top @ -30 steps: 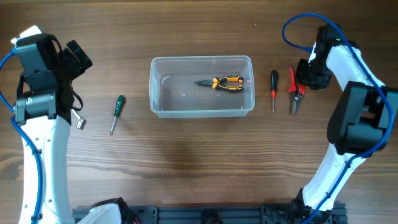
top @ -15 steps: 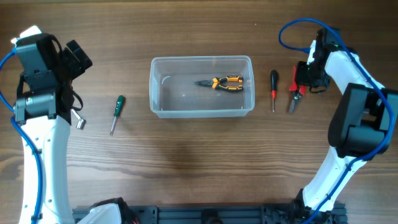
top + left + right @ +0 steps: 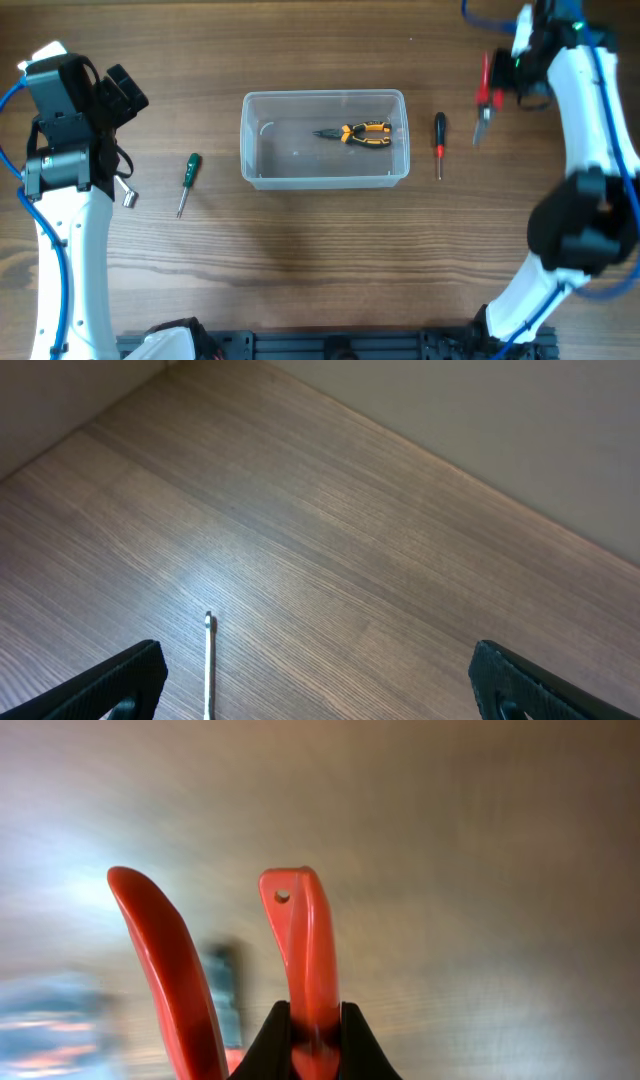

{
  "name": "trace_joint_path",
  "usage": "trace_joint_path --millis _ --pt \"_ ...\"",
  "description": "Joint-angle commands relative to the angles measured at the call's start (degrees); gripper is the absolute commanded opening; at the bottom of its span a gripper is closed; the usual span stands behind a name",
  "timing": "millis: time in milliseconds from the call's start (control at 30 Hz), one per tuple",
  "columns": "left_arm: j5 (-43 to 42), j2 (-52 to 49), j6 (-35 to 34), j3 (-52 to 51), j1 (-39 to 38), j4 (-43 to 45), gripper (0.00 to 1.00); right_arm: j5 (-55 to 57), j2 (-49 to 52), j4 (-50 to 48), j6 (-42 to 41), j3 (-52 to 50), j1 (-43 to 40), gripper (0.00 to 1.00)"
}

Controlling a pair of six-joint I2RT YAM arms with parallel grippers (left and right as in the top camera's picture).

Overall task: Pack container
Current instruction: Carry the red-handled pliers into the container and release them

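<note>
My right gripper crosses left in the overhead view next to the free part of the container's bottom beside the orange-and-black pliers, turns, lowers inside and releases.
The clear plastic container [image 3: 324, 138] stands mid-table with orange-and-black pliers [image 3: 355, 133] inside. My right gripper [image 3: 496, 88] is shut on red-handled pliers [image 3: 484, 100] and holds them lifted above the table at the far right; in the right wrist view the fingers [image 3: 312, 1038] clamp one red handle [image 3: 305, 950]. A red-and-black screwdriver [image 3: 439, 143] lies just right of the container. A green-handled screwdriver [image 3: 187, 182] lies left of it. My left gripper [image 3: 318, 680] is open and empty above the wood, with the end of a silver metal tool in view below it.
The wooden table [image 3: 320, 270] stretches around the container. A wall edge [image 3: 560, 450] shows past the table in the left wrist view.
My right gripper closed on the red-handled pliers and lifted them up and away from the table toward the far edge. The left arm has not moved.
</note>
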State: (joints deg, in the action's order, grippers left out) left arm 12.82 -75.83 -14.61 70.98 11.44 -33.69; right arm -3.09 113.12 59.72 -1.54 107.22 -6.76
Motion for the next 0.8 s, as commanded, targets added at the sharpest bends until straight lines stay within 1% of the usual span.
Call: trace_joint_path --millis 0,67,133,200,267,300,367,433,767 --pt "0.55 -0.15 0.94 1.27 0.35 0.15 1.0 -10.56 -10.67 -2.62 7.48 5.66 8.09 0.05" --pt "0.55 -0.15 0.92 1.27 0.35 0.15 1.0 -15.1 -13.16 -4.37 16.5 5.66 14.25 0.04" --pt "0.55 -0.15 0.92 1.27 0.35 0.15 1.0 -21.14 -13.53 -3.41 31.89 5.66 20.57 0.04" --pt "0.55 -0.15 0.92 1.27 0.35 0.15 1.0 -22.8 -12.79 -1.77 45.46 5.6 26.99 0.04" --pt "0.55 -0.15 0.92 1.27 0.35 0.15 1.0 -22.16 -11.8 -0.87 52.52 5.55 31.15 0.04" --pt "0.55 -0.15 0.92 1.27 0.35 0.15 1.0 -22.21 -11.06 0.07 58.01 5.55 32.96 0.04" --pt "0.55 -0.15 0.92 1.27 0.35 0.15 1.0 -21.97 -9.16 2.1 65.33 5.09 34.82 0.04" --pt "0.55 -0.15 0.92 1.27 0.35 0.15 1.0 -20.59 -6.64 3.72 69.07 4.09 35.21 0.04" --pt "0.55 -0.15 0.94 1.27 0.35 0.17 1.0 -8.41 13.14 7.56 68.81 2.86 35.08 0.04"
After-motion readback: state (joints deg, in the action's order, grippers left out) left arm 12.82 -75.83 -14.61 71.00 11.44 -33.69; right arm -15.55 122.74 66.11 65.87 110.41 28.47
